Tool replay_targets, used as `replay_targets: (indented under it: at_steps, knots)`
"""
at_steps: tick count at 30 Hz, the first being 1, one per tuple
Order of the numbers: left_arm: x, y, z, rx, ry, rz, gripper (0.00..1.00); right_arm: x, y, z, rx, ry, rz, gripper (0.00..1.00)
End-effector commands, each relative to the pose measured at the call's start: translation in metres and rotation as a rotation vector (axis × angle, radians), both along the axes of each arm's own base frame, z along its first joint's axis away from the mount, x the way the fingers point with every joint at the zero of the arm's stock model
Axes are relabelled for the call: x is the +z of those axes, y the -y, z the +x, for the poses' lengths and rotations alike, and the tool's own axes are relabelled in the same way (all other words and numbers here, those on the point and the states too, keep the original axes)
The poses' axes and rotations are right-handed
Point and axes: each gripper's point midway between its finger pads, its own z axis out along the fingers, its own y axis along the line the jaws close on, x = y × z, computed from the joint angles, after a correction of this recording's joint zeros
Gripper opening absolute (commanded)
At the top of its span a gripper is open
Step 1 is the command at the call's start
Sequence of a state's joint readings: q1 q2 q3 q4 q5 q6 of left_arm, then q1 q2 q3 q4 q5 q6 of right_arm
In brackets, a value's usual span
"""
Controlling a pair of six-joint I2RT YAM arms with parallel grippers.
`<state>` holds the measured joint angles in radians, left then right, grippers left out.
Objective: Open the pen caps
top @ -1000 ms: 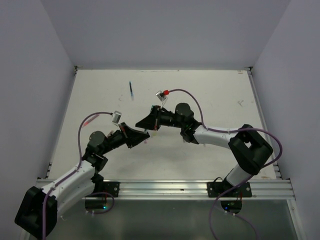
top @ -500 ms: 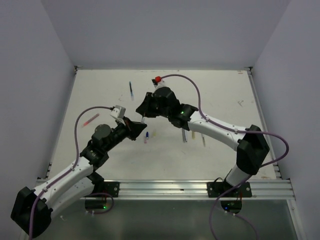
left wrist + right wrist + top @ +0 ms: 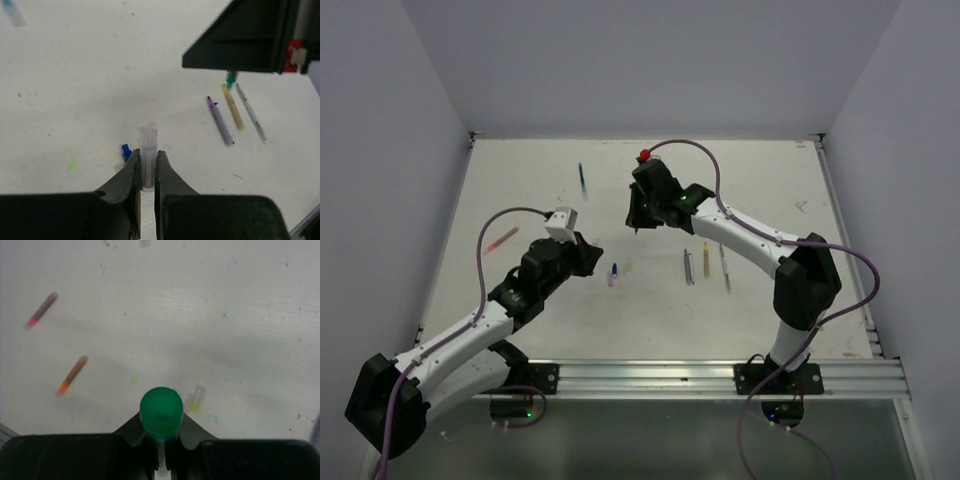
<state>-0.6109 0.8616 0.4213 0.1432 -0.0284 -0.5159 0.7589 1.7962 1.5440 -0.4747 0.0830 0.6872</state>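
Observation:
My right gripper will next move down and back to release the teal pen, as the bare tabletop [image 3: 675, 270] beside the purple pen is below and behind that gripper.
My left gripper [image 3: 148, 156] is shut on a clear pen cap [image 3: 149, 137] and holds it well above the table; in the top view it [image 3: 588, 256] is left of centre. My right gripper [image 3: 161, 421] is shut on a teal pen [image 3: 161, 407], seen end-on, and in the top view it [image 3: 636, 215] hangs higher and farther back. A blue cap [image 3: 126, 151] lies beside my left fingers. A pale yellow cap [image 3: 195, 399] lies below my right gripper. Purple [image 3: 220, 120], yellow [image 3: 233, 106] and grey-teal [image 3: 250, 117] pens lie side by side.
A blue pen [image 3: 582, 180] lies at the far left-centre and a red pen [image 3: 502, 238] at the left. Two blurred, thin pink and orange pieces [image 3: 72, 374] show in the right wrist view. Walls close the table on three sides.
The two grippers were together over the table's middle and have pulled apart. My right gripper rose and moved back with the pen; my left drew back left with the cap.

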Motion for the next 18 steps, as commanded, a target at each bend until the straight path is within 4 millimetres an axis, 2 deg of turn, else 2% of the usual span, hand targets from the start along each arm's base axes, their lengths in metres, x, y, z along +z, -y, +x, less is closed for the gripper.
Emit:
replay_targets:
  at_steps: [1,2,7,13,18]
  knots:
    - [-0.009,-0.026,0.02,0.207,-0.08,0.073,0.0,-0.037,0.021,-0.032,0.107,-0.081,-0.155,0.0]
    - [-0.018,-0.025,0.023,0.219,-0.102,0.08,0.0,-0.052,0.032,-0.039,0.103,-0.101,-0.19,0.0]
    - [-0.046,-0.016,0.028,0.201,-0.16,0.09,0.0,-0.086,0.059,-0.056,0.096,-0.152,-0.285,0.0]
    - [-0.08,-0.011,0.024,0.179,-0.217,0.101,0.0,-0.099,0.089,-0.063,0.054,-0.151,-0.384,0.0]
    - [-0.098,-0.013,0.021,0.195,-0.257,0.1,0.0,-0.109,0.1,-0.063,0.025,-0.156,-0.397,0.0]
